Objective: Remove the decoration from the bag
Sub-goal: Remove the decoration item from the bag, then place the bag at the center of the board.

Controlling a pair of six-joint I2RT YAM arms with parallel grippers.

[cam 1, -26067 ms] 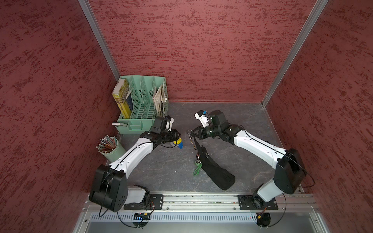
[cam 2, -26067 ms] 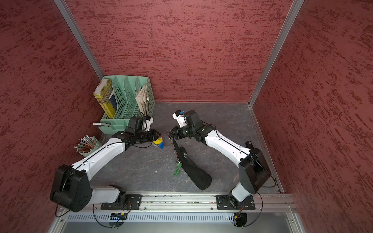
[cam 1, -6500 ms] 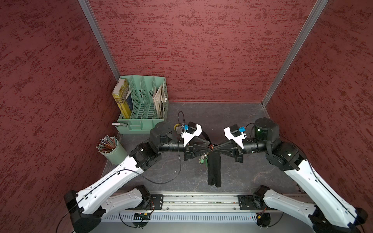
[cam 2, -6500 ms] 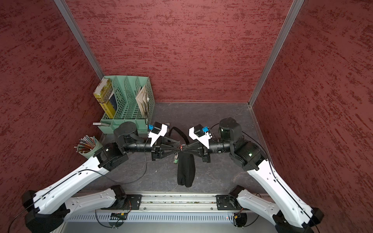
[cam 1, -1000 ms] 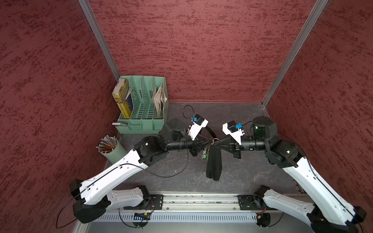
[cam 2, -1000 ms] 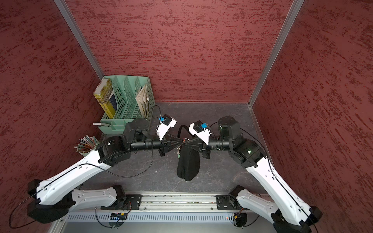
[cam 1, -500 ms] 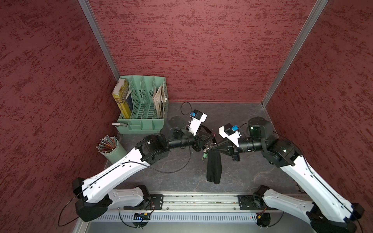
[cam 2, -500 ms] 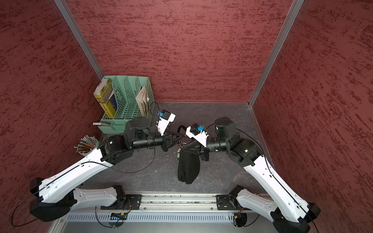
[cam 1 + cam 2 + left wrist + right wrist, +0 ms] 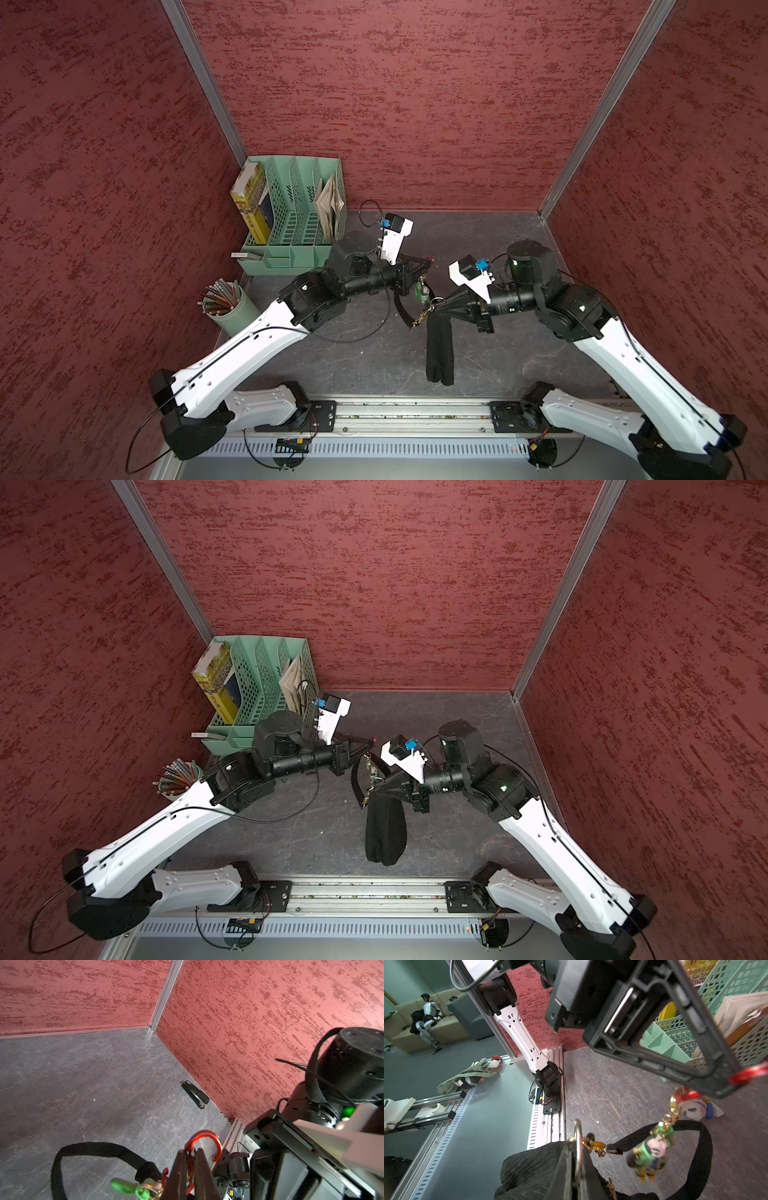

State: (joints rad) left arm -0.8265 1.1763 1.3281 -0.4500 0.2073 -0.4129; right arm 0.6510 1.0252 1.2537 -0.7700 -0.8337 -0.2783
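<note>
I should next move the red carabiner in my left gripper away from the bag (image 9: 439,349) and down, to let go of it over the bare tabletop, which is open below the gripper.
The black bag (image 9: 439,349) (image 9: 384,833) hangs above the table from my right gripper (image 9: 434,309) (image 9: 577,1148), which is shut on the bag's metal ring (image 9: 578,1136). The bag's black strap (image 9: 399,305) (image 9: 699,1147) loops toward the left arm. My left gripper (image 9: 430,261) (image 9: 190,1150) is shut on a red carabiner (image 9: 204,1140). From it a gold chain carries the decoration (image 9: 422,291) (image 9: 370,766) (image 9: 651,1152), a small green figure dangling between the two grippers. Whether the decoration still links to the bag I cannot tell.
A green file organiser (image 9: 291,216) with books stands at the back left, and a cup of pencils (image 9: 226,299) sits by the left wall. A black stapler (image 9: 195,1097) lies against the right wall. A small white and blue toy (image 9: 697,1109) lies on the table near the green file organiser.
The grippers have drawn apart: the left went toward the back with the carabiner, the right came forward with the bag. The decoration now hangs between them.
</note>
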